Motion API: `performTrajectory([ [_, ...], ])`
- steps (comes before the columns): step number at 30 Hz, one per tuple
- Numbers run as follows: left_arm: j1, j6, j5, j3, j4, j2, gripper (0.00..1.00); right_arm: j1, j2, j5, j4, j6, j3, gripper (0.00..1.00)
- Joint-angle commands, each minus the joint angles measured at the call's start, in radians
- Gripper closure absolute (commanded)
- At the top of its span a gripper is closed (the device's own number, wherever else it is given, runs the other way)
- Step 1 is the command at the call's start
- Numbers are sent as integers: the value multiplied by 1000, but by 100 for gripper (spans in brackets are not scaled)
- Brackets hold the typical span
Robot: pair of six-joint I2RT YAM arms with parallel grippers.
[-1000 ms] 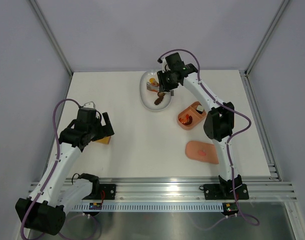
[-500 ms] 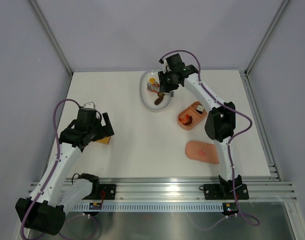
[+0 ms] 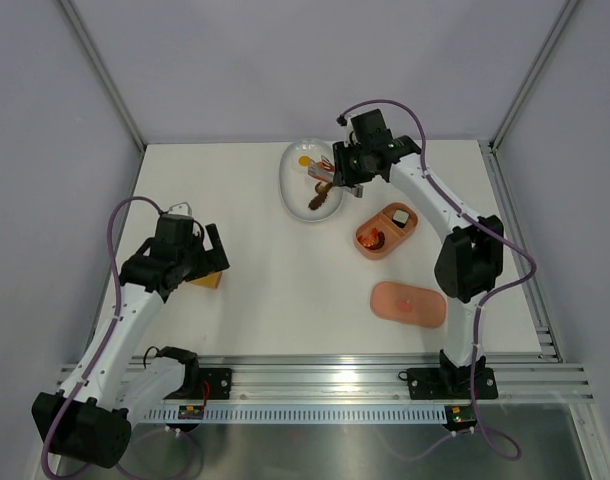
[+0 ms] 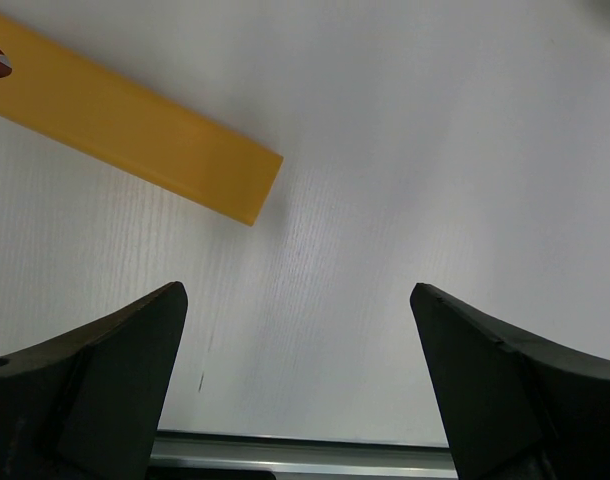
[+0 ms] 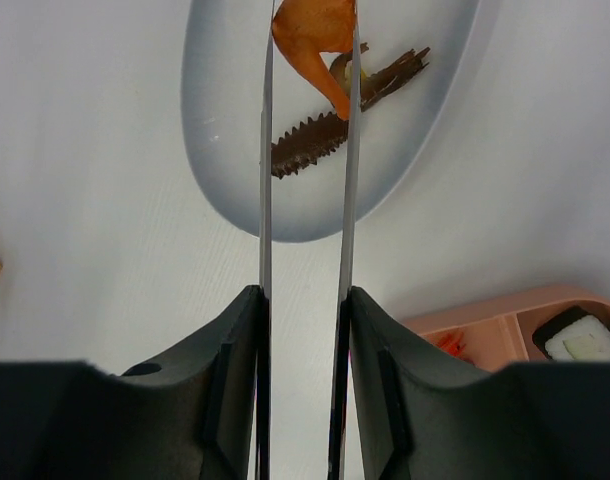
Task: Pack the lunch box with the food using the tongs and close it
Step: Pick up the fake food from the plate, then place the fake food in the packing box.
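My right gripper will next move back toward the pink lunch box, over its shrimp section point(image 5: 475, 346), and let the tongs point(image 5: 266, 150) spread there to release the food, because the tongs' tips are pinching the orange food piece.
My right gripper point(image 3: 347, 168) point(image 5: 307, 300) is shut on the thin silver tongs point(image 5: 266, 150). The tongs' tips pinch an orange food piece point(image 5: 315, 35) point(image 3: 323, 166) above the white dish point(image 3: 286, 188). Brown food bits point(image 5: 310, 145) and a fried egg point(image 3: 305, 160) lie in that dish. The pink lunch box point(image 3: 403, 236) point(image 5: 505, 315) stands open to the right of the dish and holds an orange shrimp piece point(image 3: 371, 238) and a black-and-white piece point(image 3: 398, 216). Its flat pink lid point(image 3: 409, 303) lies nearer the arm bases. My left gripper point(image 4: 297, 290) point(image 3: 216, 256) hangs open over bare table.
A yellow-orange block point(image 4: 135, 125) point(image 3: 207, 281) lies on the table just beside the left gripper. The metal rail point(image 3: 315, 380) runs along the near edge.
The right arm has shifted to the right, and the tongs have come up off the dish with the orange piece between their tips. The left arm has not moved.
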Motion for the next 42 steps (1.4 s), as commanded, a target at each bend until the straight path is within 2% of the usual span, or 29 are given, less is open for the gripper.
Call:
performTrajectory([
  [1,-3,6,15,-1,47,10,1,-13,-135,36,81,15,-73,78],
  [11,-4,18,33,4,69,35,1,-27,-418,108,120,50,-404,78],
  [22,-4,19,44,5,81,44,1,-61,-635,187,104,96,-685,77],
  [28,-6,21,44,9,81,48,1,-71,-707,220,78,108,-762,77],
  [42,-16,12,44,16,82,64,1,-79,-768,249,35,111,-820,77],
])
